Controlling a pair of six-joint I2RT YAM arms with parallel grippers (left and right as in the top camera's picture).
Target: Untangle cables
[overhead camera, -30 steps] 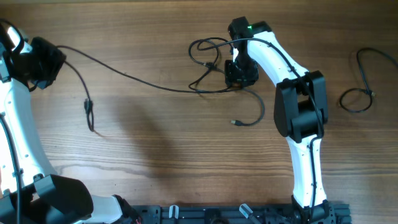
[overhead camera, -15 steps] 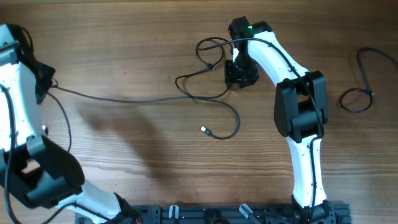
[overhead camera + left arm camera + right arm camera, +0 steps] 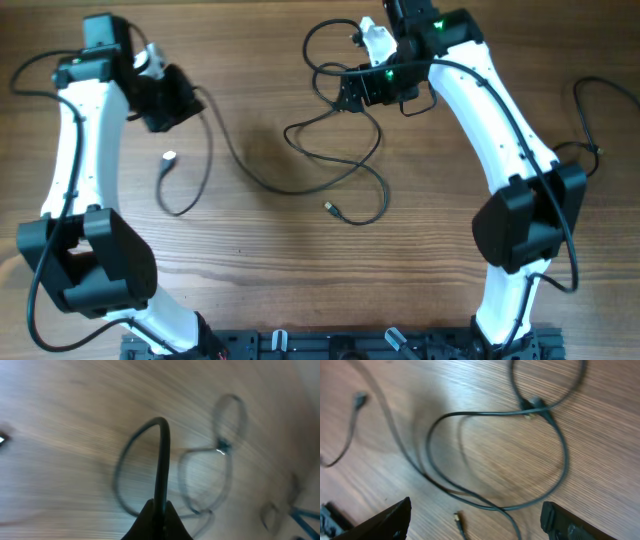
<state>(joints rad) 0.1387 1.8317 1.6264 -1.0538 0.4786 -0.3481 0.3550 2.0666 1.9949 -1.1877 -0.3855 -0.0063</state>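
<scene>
Next, the right gripper comes down to the left in the overhead view and closes on the loop's rounded bend [image 3: 289, 134] [image 3: 429, 445], because it lies clear of the plugs.
A tangle of thin black cables [image 3: 335, 135] lies at the upper middle of the table, with one plug [image 3: 328, 208] lying loose below it. My left gripper [image 3: 172, 100] is at the upper left and is shut on one cable [image 3: 162, 455], which runs from it across to the tangle. In the left wrist view the fingers [image 3: 160, 516] pinch that cord. Its other end hangs down to a pale plug [image 3: 168, 157]. My right gripper [image 3: 362, 88] hovers over the tangle, open and empty. The right wrist view shows its fingers [image 3: 475, 522] wide apart above the loops [image 3: 495, 460] and a small plug [image 3: 456, 518].
A separate black cable [image 3: 585, 130] lies looped at the far right edge. The wooden table [image 3: 240, 260] is bare along the front. The arm bases and a black rail [image 3: 340, 345] stand at the near edge.
My left arm has swung from the far left edge inward to the right, and the held cable has gone slack. My right gripper has lifted off the tangle and moved up and left.
</scene>
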